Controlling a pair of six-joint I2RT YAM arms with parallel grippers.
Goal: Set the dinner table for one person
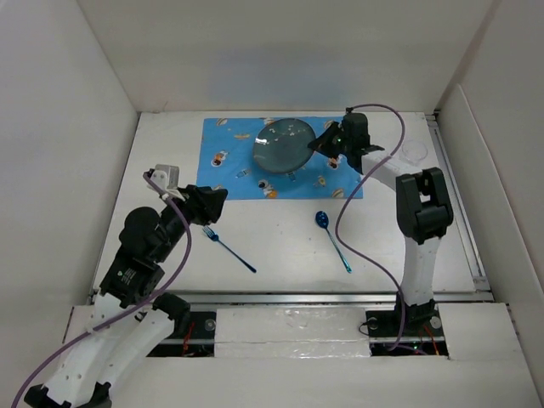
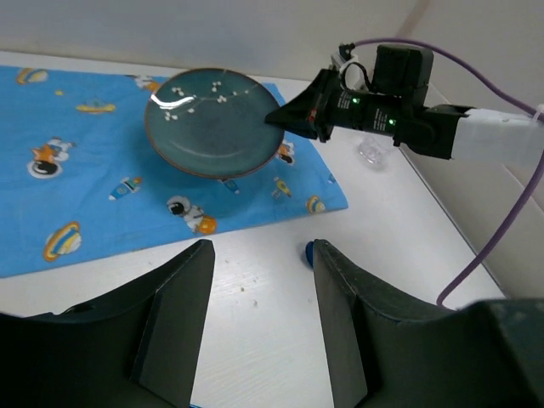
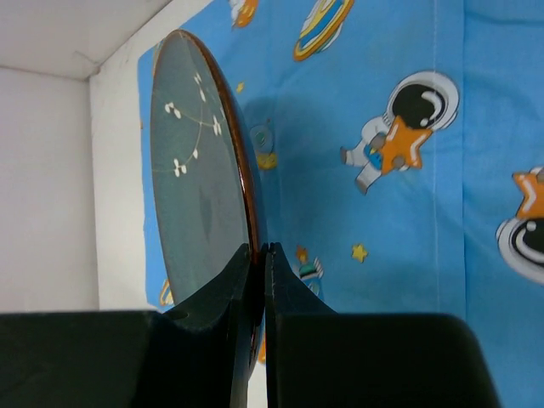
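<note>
My right gripper will lower the plate, which is still raised, down and to the left in the top view, because the placemat's middle is there. Then it will let go of the plate's rim.
The white dinner table (image 1: 280,246) carries a blue cartoon placemat (image 1: 229,166) at the back. My right gripper (image 1: 320,143) is shut on the right rim of a grey-blue plate (image 1: 282,146) and holds it over the placemat; the plate also shows in the left wrist view (image 2: 212,123) and the right wrist view (image 3: 200,178), with the jaws pinching its rim (image 3: 257,255). My left gripper (image 1: 223,197) is open and empty above the table near a blue fork (image 1: 229,247). A blue spoon (image 1: 333,240) lies at centre right.
A clear glass (image 1: 414,151) stands at the back right by the table's edge, also in the left wrist view (image 2: 371,153). White walls close the table on the left, back and right. The arm bases sit at the near edge.
</note>
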